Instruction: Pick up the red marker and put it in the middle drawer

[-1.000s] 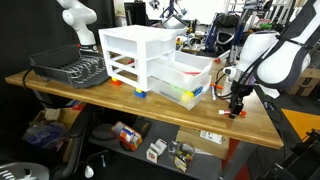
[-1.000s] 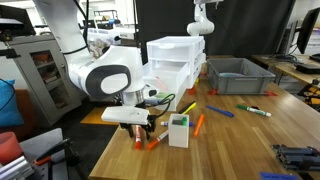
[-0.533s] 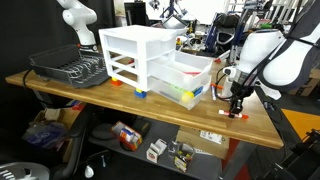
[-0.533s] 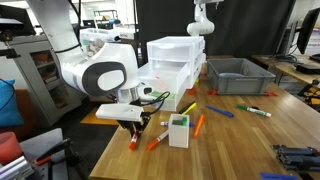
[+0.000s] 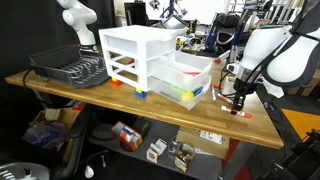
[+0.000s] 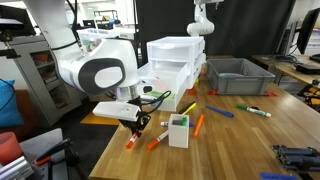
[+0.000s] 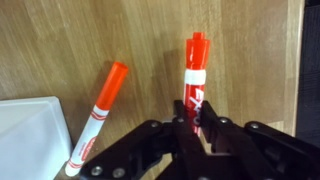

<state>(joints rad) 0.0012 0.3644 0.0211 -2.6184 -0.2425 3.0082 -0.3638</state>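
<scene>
My gripper should next carry the marker up and toward the white drawer unit (image 5: 138, 55), over the upper pulled-out drawer (image 5: 190, 69), and let go of it, because that drawer is open.
The red marker (image 7: 193, 72) runs lengthwise between my gripper's (image 7: 190, 118) jaws, which are shut on its lower white-labelled part. In both exterior views the gripper (image 5: 238, 100) (image 6: 136, 126) hangs just above the wooden table near its end, with the marker (image 6: 131, 141) tilted under it. The white drawer unit (image 5: 138, 55) stands further along the table. Two of its drawers are pulled out, the upper one (image 5: 194, 66) above a lower one holding coloured things.
A second orange-red marker (image 7: 98, 112) lies beside a small white box (image 6: 178, 130). More markers (image 6: 199, 124) (image 6: 220, 111) lie scattered on the table. A black dish rack (image 5: 68, 68) and a grey bin (image 6: 240, 75) stand beyond the drawers. The table's edge is close to the gripper.
The jaws have closed on the red marker. The gripper has risen a little, and the marker has come up off the table with it.
</scene>
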